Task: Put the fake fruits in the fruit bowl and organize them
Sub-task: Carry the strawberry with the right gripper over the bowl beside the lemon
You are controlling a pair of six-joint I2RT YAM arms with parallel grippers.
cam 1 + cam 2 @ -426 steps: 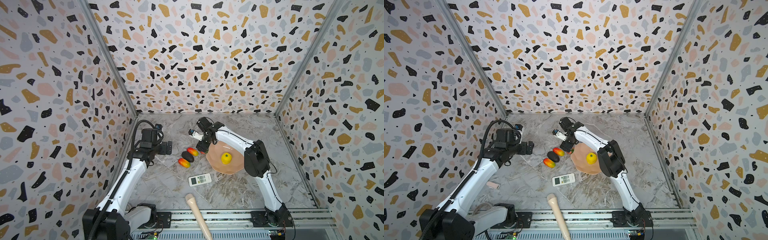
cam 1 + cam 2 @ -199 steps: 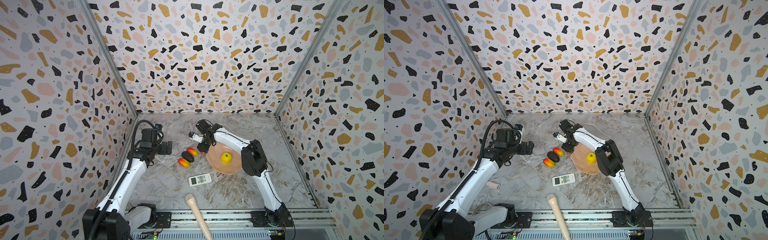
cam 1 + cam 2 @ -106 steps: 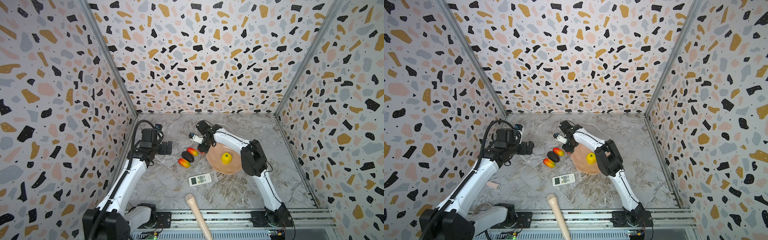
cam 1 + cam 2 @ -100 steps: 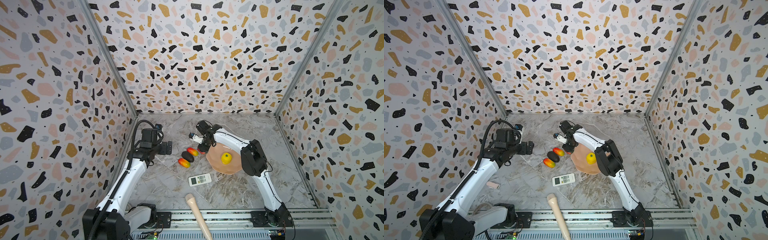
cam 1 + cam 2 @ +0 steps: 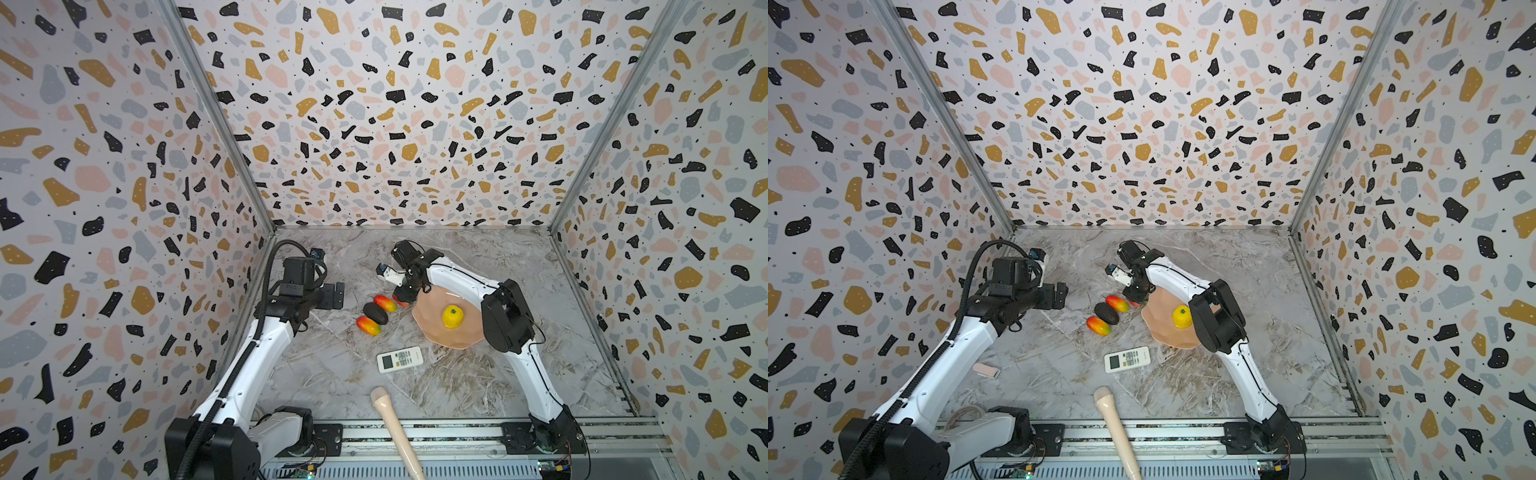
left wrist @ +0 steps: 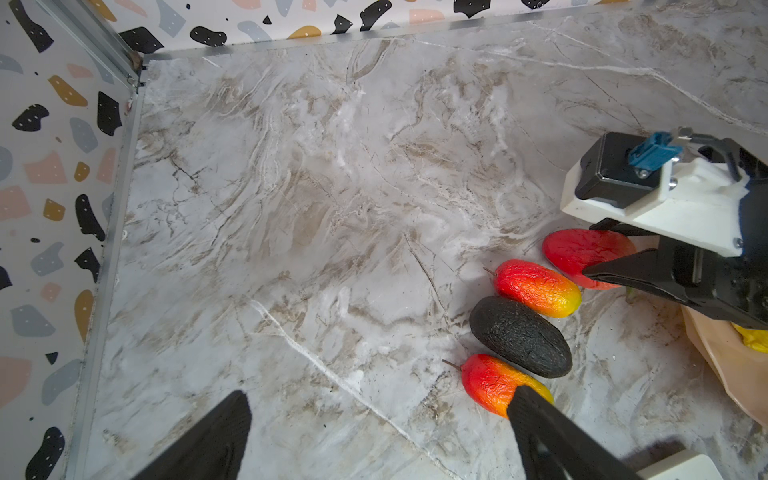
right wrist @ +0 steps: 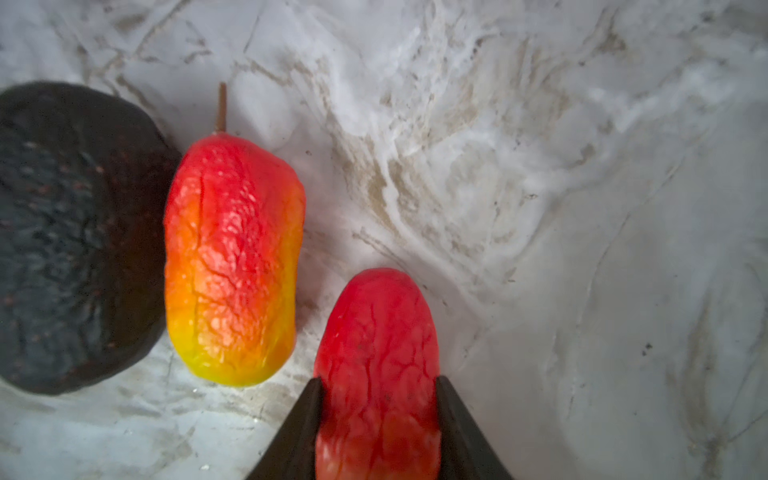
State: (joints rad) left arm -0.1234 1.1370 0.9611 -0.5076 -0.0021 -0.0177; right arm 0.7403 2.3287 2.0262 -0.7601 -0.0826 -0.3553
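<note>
My right gripper should lift the strawberry, cross over the bowl's rim, go down and let go of the strawberry on the bowl's bare bottom beside the yellow citrus [image 5: 452, 316].
My right gripper [image 7: 378, 384] is shut on the red strawberry [image 7: 376, 353], a finger against each side. In both top views the strawberry [image 5: 400, 300] sits low by the left rim of the pale-pink fruit bowl [image 5: 432, 311], which holds the yellow citrus [image 5: 452, 316]. Two mangoes [image 5: 385, 303] [image 5: 368, 325] flank the blackish avocado [image 5: 375, 313] on the marble just left of the bowl. My left gripper [image 6: 380, 397] is open and empty; it hovers left of the fruit row [image 5: 336, 296], one finger overlapping the nearer mango [image 6: 490, 382] in its wrist view.
A white remote control [image 5: 400, 359] lies in front of the bowl, and a long beige stick [image 5: 395, 428] reaches in from the front rail. A small beige piece [image 5: 985, 370] lies near the left arm. Terrazzo walls close three sides.
My right gripper has closed onto the strawberry within the last second after easing down beside the bowl. The left arm and the other fruits have not moved.
</note>
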